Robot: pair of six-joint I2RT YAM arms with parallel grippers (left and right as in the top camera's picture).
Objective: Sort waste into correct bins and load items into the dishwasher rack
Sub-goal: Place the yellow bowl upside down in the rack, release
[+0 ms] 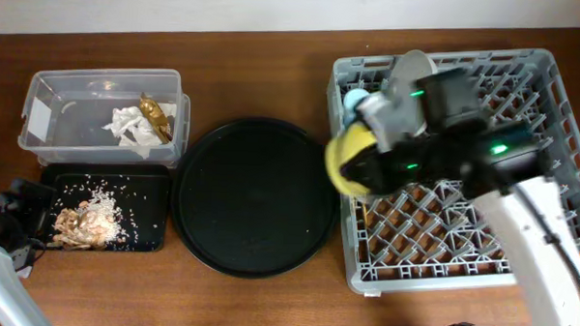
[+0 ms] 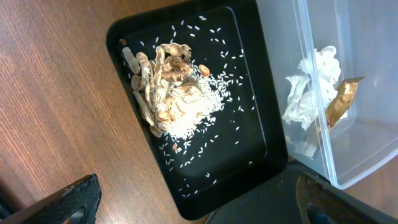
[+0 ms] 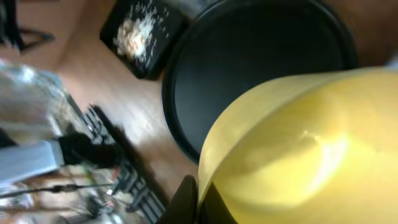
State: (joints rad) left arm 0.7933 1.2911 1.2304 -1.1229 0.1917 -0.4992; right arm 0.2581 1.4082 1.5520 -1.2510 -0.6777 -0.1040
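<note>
The yellow bowl [image 1: 346, 155] still overhangs the rack's edge, so it goes down and to the right in the overhead view to the rack's empty wires next, with my right gripper.
My right gripper [image 1: 364, 169] is shut on the rim of the yellow bowl [image 1: 346, 155] and holds it tilted above the left edge of the grey dishwasher rack [image 1: 554, 95]. The bowl fills the lower right part of the right wrist view [image 3: 298, 149]. The grey-green plate [image 1: 412, 66] and the light-blue cup [image 1: 353, 98] stand in the rack's far left part. The clear tub [image 1: 40, 116] holds the white napkin [image 1: 127, 126] and the brown-gold wrapper [image 1: 154, 115]. The shallow black tray [image 1: 143, 211] holds food scraps with rice [image 1: 90, 219]. My left gripper [image 2: 199, 208] is open above that tray's corner. Pink cup and chopsticks are not visible.
A large round black tray [image 1: 255, 196] lies between the bins and the rack. The wooden table [image 1: 274, 66] shows behind it. In the left wrist view the shallow tray [image 2: 249, 155] and the tub [image 2: 360, 155] sit side by side.
</note>
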